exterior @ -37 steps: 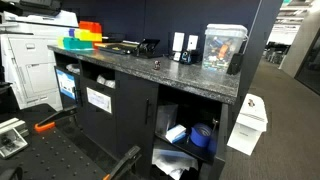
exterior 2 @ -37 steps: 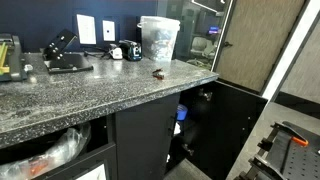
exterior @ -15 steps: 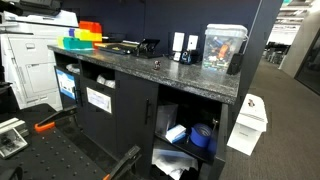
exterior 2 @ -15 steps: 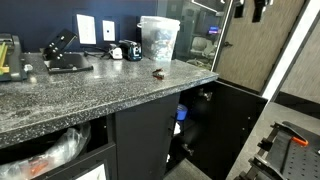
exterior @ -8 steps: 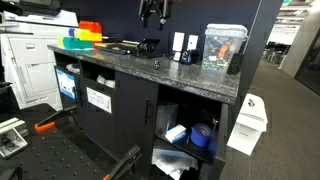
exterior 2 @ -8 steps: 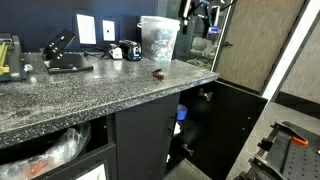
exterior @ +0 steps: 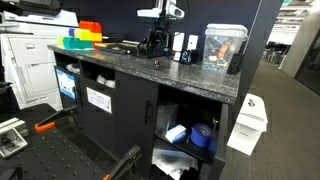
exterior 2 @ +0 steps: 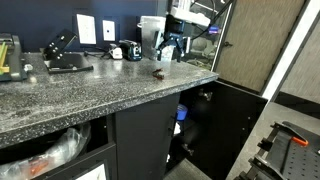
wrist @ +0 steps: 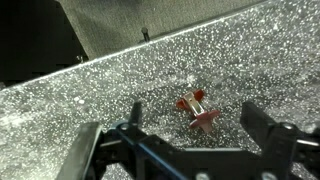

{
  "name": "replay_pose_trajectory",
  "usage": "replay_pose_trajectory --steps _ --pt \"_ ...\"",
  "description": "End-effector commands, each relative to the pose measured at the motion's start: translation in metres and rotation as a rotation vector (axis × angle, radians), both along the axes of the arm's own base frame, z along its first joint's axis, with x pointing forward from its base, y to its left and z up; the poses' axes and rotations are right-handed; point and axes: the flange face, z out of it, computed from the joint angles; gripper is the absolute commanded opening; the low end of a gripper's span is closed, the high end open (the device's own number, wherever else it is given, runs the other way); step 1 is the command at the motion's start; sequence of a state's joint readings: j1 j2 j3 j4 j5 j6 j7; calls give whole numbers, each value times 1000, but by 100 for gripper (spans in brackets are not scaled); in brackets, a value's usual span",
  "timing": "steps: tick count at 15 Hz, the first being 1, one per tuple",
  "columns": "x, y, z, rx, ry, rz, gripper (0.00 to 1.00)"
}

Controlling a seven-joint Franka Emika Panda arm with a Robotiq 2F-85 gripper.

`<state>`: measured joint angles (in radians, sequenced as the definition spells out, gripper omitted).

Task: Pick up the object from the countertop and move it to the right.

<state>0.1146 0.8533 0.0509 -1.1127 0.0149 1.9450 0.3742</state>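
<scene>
My gripper needs to go down onto the object [exterior: 157,65] [wrist: 199,109] next and then close around it, because it lies between my open fingers but below them.
The object [wrist: 196,108] is a tiny reddish item lying on the dark speckled countertop [wrist: 110,85]. In both exterior views it is only a dark speck [exterior: 155,64] [exterior 2: 158,73] near the countertop's front edge [exterior: 200,80] [exterior 2: 80,100]. My gripper [exterior: 154,47] [exterior 2: 169,52] hangs just above the object, open and empty. In the wrist view the gripper [wrist: 196,124] has its two black fingers wide apart, and the object lies between them, untouched.
A clear display box [exterior: 224,47] [exterior 2: 156,38] stands at the back of the countertop. A small white gadget [exterior: 185,57] [exterior 2: 131,52] and a larger black device [exterior: 120,46] [exterior 2: 65,60] stand along the wall. Coloured bins [exterior: 85,36] sit at one end.
The gripper has come down from the top of both exterior views to just above the object. The object has not moved.
</scene>
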Motion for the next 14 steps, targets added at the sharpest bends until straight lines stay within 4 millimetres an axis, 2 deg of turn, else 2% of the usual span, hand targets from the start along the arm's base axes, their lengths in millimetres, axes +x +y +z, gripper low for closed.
replay_pose_trajectory --steps 1,4,7,8,9,10,14 --pt "24 9 -27 7 -4 -28 100" --pt "32 15 -48 11 -2 -33 100" --pt "34 24 -59 12 17 -32 97" --pt "33 27 -59 16 29 -32 74" --pt "32 30 -58 18 39 -35 73" --pt "32 32 -54 23 42 -40 68" --pt "31 31 -33 24 47 -66 37"
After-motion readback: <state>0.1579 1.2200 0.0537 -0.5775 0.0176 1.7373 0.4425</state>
